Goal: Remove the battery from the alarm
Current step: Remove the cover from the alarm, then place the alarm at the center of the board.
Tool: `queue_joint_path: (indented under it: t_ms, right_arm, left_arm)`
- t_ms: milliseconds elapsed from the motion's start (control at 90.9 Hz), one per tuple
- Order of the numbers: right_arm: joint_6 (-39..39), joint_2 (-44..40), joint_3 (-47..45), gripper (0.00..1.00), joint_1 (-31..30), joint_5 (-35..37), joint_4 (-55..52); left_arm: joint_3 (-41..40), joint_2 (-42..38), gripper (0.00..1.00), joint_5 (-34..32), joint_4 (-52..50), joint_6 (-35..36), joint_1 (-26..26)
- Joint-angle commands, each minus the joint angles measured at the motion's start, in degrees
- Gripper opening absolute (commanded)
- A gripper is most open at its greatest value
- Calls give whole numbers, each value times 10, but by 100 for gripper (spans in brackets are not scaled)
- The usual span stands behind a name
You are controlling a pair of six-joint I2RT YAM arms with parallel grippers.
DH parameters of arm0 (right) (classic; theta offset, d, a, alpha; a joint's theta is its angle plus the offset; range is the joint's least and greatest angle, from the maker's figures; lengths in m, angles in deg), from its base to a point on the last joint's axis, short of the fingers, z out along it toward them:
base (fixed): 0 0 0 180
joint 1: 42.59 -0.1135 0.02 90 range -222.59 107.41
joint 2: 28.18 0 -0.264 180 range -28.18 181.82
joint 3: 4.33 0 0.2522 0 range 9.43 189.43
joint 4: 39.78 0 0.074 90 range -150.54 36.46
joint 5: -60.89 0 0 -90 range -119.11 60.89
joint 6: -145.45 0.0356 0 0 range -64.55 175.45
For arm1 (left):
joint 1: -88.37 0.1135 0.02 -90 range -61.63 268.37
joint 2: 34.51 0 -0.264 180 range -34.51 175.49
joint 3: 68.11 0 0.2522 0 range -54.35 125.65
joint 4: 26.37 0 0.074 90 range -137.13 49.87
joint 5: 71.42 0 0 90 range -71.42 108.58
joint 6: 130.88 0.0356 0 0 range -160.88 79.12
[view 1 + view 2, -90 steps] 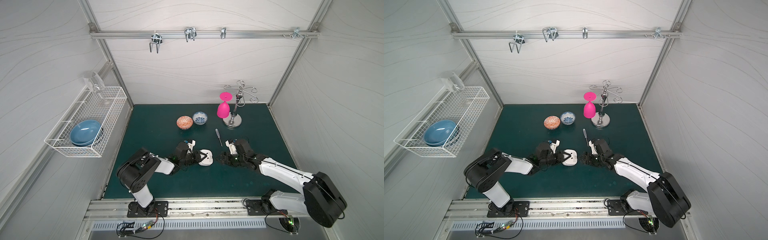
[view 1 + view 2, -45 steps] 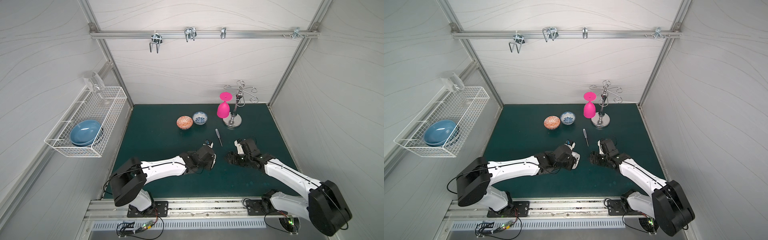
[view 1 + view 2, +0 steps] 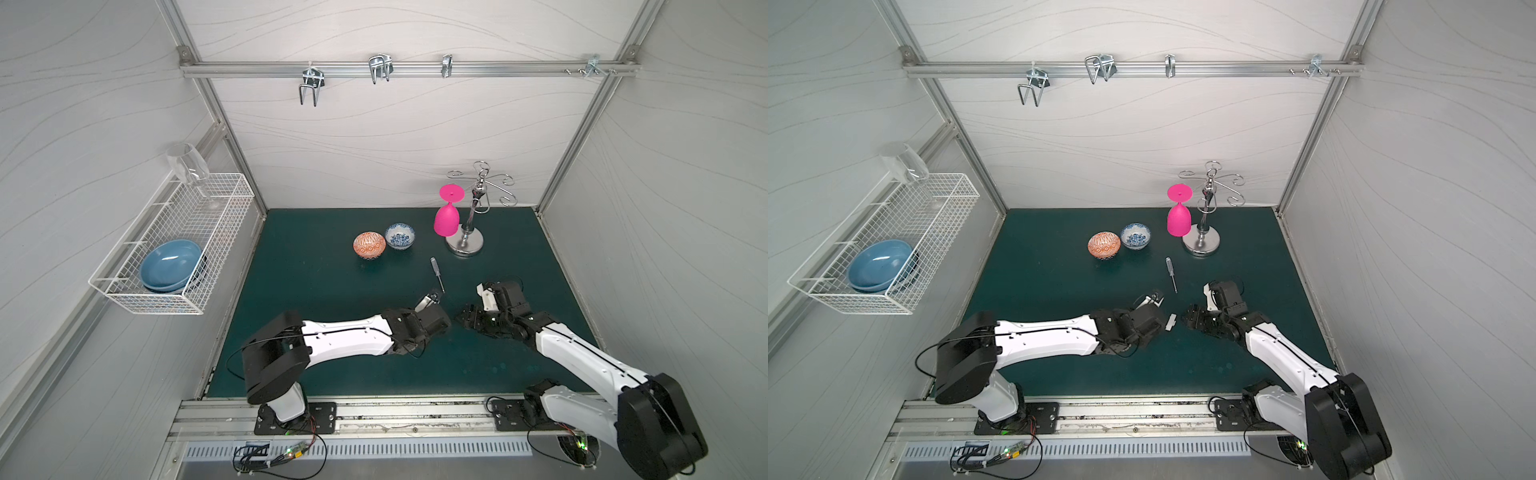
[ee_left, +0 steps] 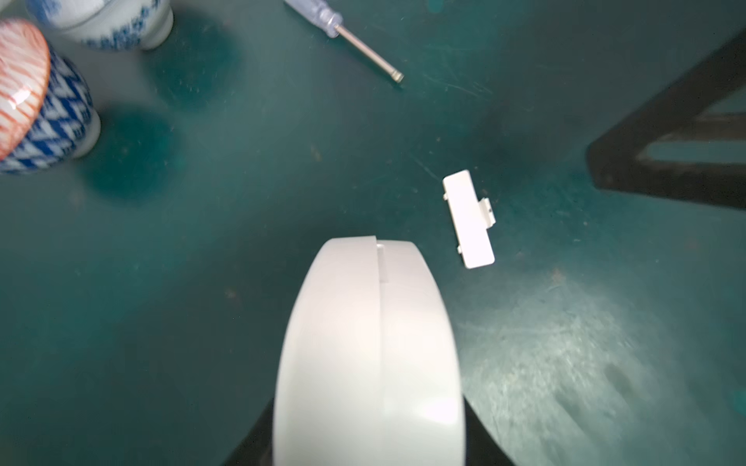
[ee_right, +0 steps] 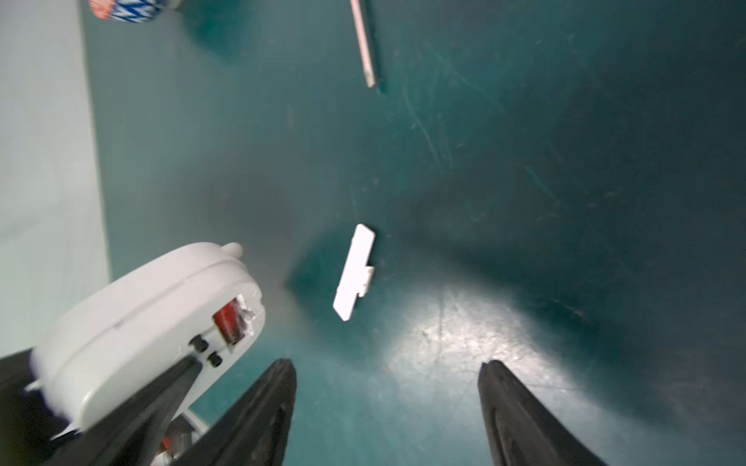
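My left gripper next turns, lowers, lays the alarm [image 4: 371, 343] flat on the mat [image 4: 299, 260] beside the cover piece and releases it, since its battery hollow faces sideways.
My left gripper [image 4: 367, 444] is shut on the alarm [image 4: 371, 343], a white rounded clock held edge-on, with a black finger on each side. The right wrist view shows the alarm's [image 5: 141, 318] back, where the red battery [image 5: 228, 320] sits in the uncovered recess. In both top views the left gripper [image 3: 436, 322] hides the alarm. My right gripper [image 5: 387, 365] is open and empty, just right of the alarm and facing the left gripper [image 3: 1152, 322] over a small gap. The white cover piece [image 3: 1170, 322] lies on the mat between them.
A clear-handled screwdriver [image 3: 437, 274] lies just behind the grippers. Farther back are an orange patterned bowl [image 3: 369, 244], a blue-and-white bowl [image 3: 400, 236], a pink glass [image 3: 446, 216] and a metal stand [image 3: 465, 243]. A wire basket [image 3: 174, 245] hangs on the left wall.
The left arm has stretched out to the right with the alarm, which it has turned on edge. The right gripper has drawn back to the right and opened a little wider.
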State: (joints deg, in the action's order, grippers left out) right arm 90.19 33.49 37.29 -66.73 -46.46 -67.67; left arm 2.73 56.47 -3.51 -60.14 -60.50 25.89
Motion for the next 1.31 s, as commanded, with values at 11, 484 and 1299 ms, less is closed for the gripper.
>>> queue_joint_path:
  t_ms: [11,484,1299]
  right_arm:
    - [15,-17,-11,78,5,-89,66]
    - [17,80,23,78,-40,-155,112]
    - [-265,333,304,84,-104,-69,-62]
  left_arm:
    - [-61,-82,22,187,116,-70,81]
    - [-200,47,25,591,511,-334,270]
    - [-305,-169,49,482,173,-225,314]
